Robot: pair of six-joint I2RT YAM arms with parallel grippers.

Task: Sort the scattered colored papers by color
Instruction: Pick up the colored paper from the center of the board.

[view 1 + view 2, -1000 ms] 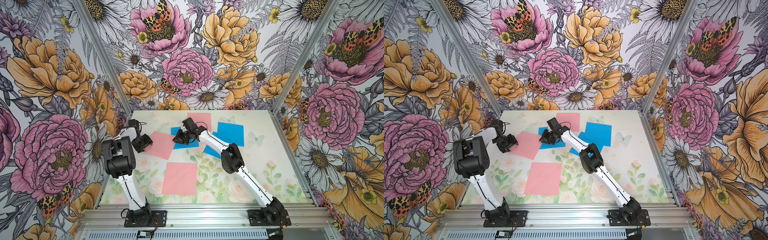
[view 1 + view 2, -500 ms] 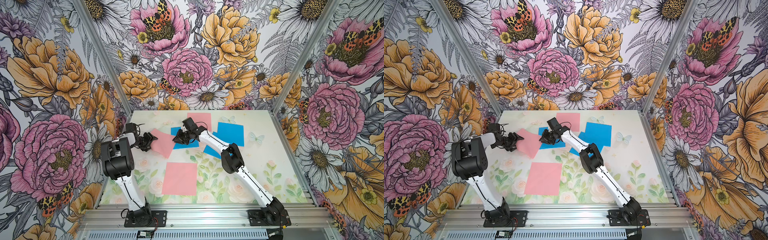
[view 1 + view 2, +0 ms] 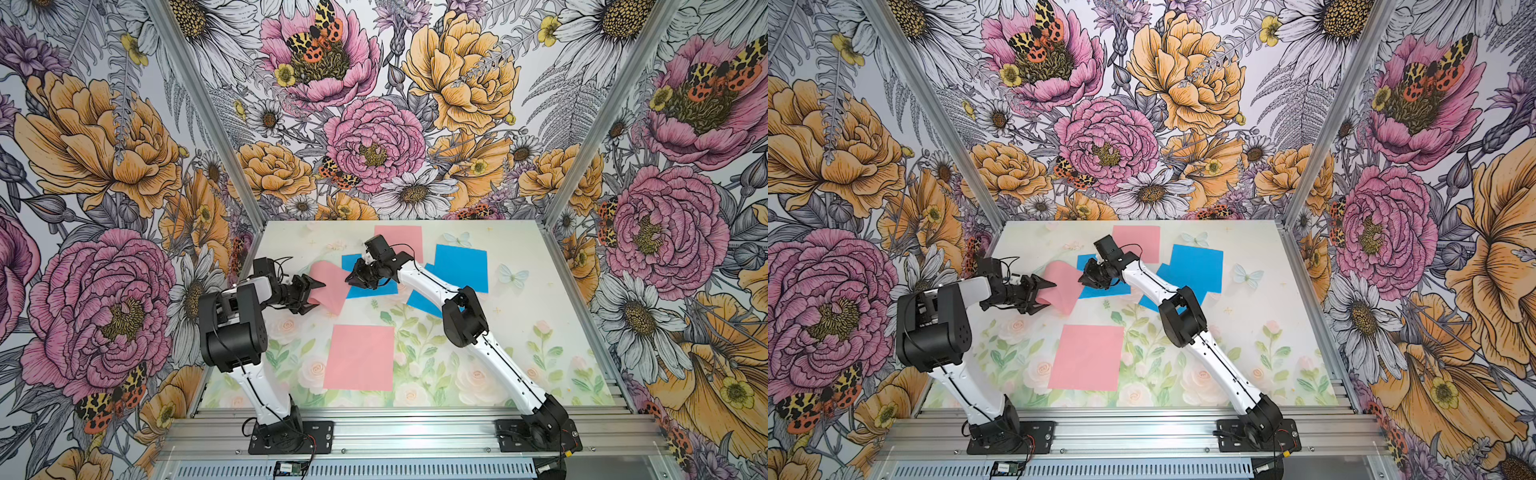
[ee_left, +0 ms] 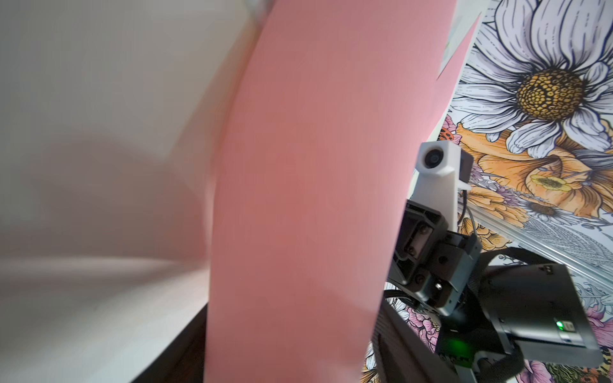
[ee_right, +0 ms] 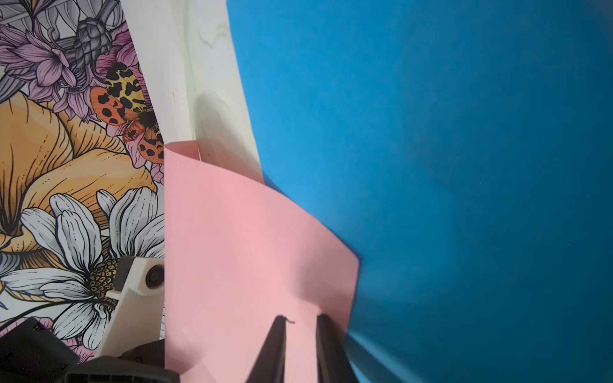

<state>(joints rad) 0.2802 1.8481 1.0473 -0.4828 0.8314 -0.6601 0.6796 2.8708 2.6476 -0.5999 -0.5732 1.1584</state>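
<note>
The pink paper's edge curls up between the left gripper's fingers, so the left gripper should move away from the right gripper, tilt down and close on that edge.
A pink paper lies mid-left with its left edge curled up off the table. My left gripper is open, its fingers spread above and below that curl; the sheet runs up the middle of the left wrist view. My right gripper rests tip-down on the sheet's other end, jaws a narrow gap apart, gripping nothing. A blue paper lies partly under it. Another pink sheet lies flat in front and a third at the back.
A blue paper lies at the back right, and another is partly under the right arm's elbow. Floral walls close the back and both sides. The aluminium base rail runs along the front.
My left gripper has moved right into the pink paper's left edge, and the once flat sheet has curled up between its fingers. The right arm has stayed still.
</note>
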